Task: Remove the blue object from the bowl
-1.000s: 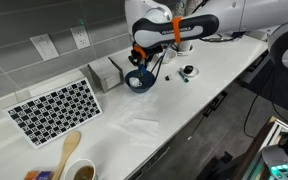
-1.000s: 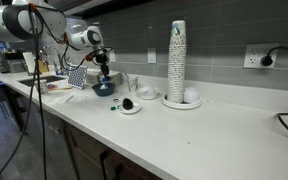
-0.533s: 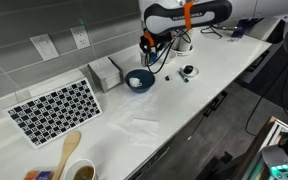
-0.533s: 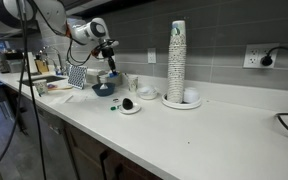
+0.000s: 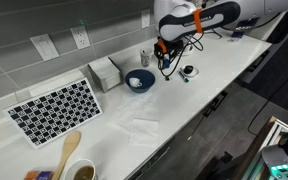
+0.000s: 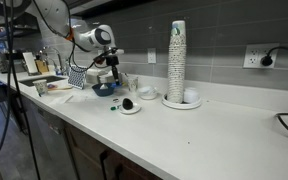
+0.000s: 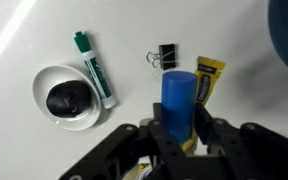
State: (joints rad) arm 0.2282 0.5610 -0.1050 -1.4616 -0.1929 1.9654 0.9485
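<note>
The robot needs to lower the blue cylinder with its gripper next, down onto the bare counter between the green marker and the yellow tube, as that spot is clear of the bowl.
The dark blue bowl sits on the white counter by the napkin box; it also shows in an exterior view and as a dark blue edge at the top right of the wrist view. My gripper is shut on a blue cylinder and holds it above the counter, away from the bowl. In an exterior view the gripper hangs between the bowl and a small white dish.
Below the gripper lie a white dish with a black object, a green marker, a black binder clip and a yellow tube. A napkin box, a checkerboard and a cup stack stand around.
My gripper has moved sideways with the blue cylinder from over the bowl toward the small white dish. The bowl has stayed in place.
</note>
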